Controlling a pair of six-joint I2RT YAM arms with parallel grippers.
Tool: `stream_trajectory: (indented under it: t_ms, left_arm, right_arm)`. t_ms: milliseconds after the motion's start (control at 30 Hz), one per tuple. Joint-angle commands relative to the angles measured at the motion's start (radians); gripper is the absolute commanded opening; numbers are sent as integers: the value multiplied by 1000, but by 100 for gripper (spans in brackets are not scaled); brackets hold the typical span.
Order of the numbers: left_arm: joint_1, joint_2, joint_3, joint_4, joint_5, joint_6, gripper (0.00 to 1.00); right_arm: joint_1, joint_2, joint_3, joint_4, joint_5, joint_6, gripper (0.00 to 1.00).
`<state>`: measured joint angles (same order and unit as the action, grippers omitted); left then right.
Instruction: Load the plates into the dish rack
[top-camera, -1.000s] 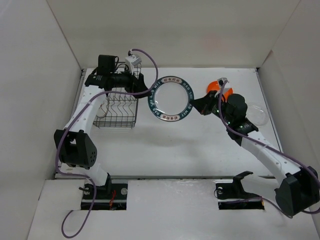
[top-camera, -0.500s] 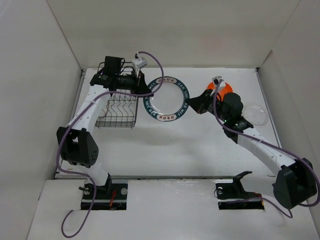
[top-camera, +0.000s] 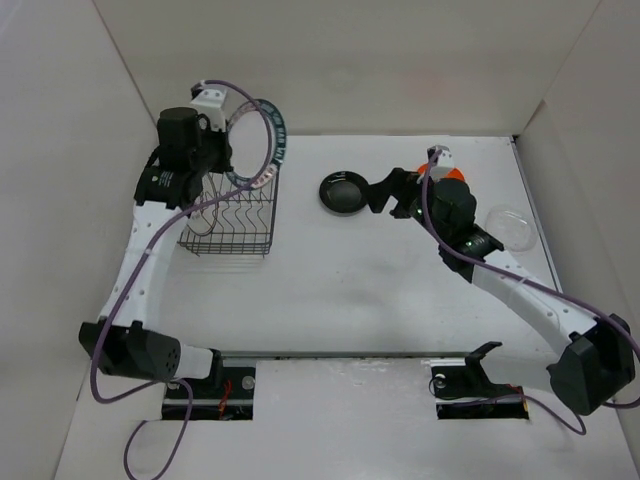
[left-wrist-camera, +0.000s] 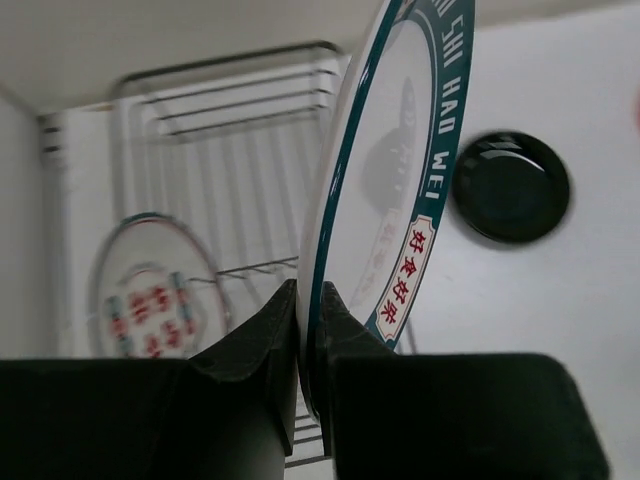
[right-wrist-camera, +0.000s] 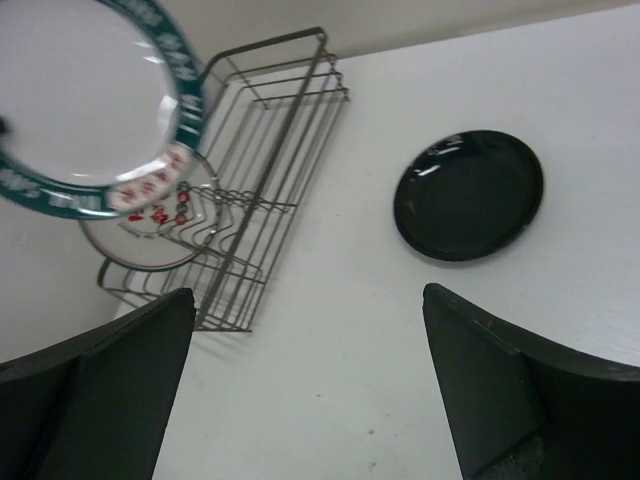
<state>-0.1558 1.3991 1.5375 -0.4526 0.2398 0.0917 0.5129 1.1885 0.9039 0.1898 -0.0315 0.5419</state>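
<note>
The left gripper needs to turn and shift next, then lower the green-rimmed plate (left-wrist-camera: 400, 190) beside the red-patterned plate, where slots are free.
My left gripper (top-camera: 223, 150) is shut on the rim of the white plate with the dark green patterned rim (top-camera: 260, 140). It holds that plate on edge over the dish rack (top-camera: 228, 218). In the left wrist view the green-rimmed plate (left-wrist-camera: 400, 190) rises from between the fingers (left-wrist-camera: 262, 340), above the rack (left-wrist-camera: 235, 95). A white plate with a red pattern (left-wrist-camera: 150, 300) stands in the rack. The small black plate (top-camera: 343, 193) lies flat on the table. My right gripper (top-camera: 386, 196) is open beside it, nothing between its fingers (right-wrist-camera: 130, 360). The orange plate (top-camera: 448, 173) peeks out behind the right wrist.
A clear round dish (top-camera: 512, 228) lies at the right edge of the table. White walls close in the table on the left, back and right. The right wrist view also shows the black plate (right-wrist-camera: 468, 195), the rack (right-wrist-camera: 270, 160) and the lifted plate (right-wrist-camera: 90, 100).
The left gripper closed on the green-rimmed plate, took it over from the right gripper and swung it left over the rack, uncovering the black plate. The right gripper opened and shifted left.
</note>
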Motion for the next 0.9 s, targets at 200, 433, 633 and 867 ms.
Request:
stream_trajectory:
  t_ms: [200,433,633,867]
  left_arm:
    - [67,-118,-89,78,-642,11,0]
    - [113,-101,-197,157,-666,80,0]
    - [113,-59,-218,157,-634,71,0]
    - [113,-18,-218,157,-625,62,0]
  right_arm:
    - [15,46,75,-176,182,-20,100]
    - [15,66,84,-176,173,-11,100]
    - [6,66,66,-176,163,-11,100]
    - [-13,66,56,-176,145,-2,100]
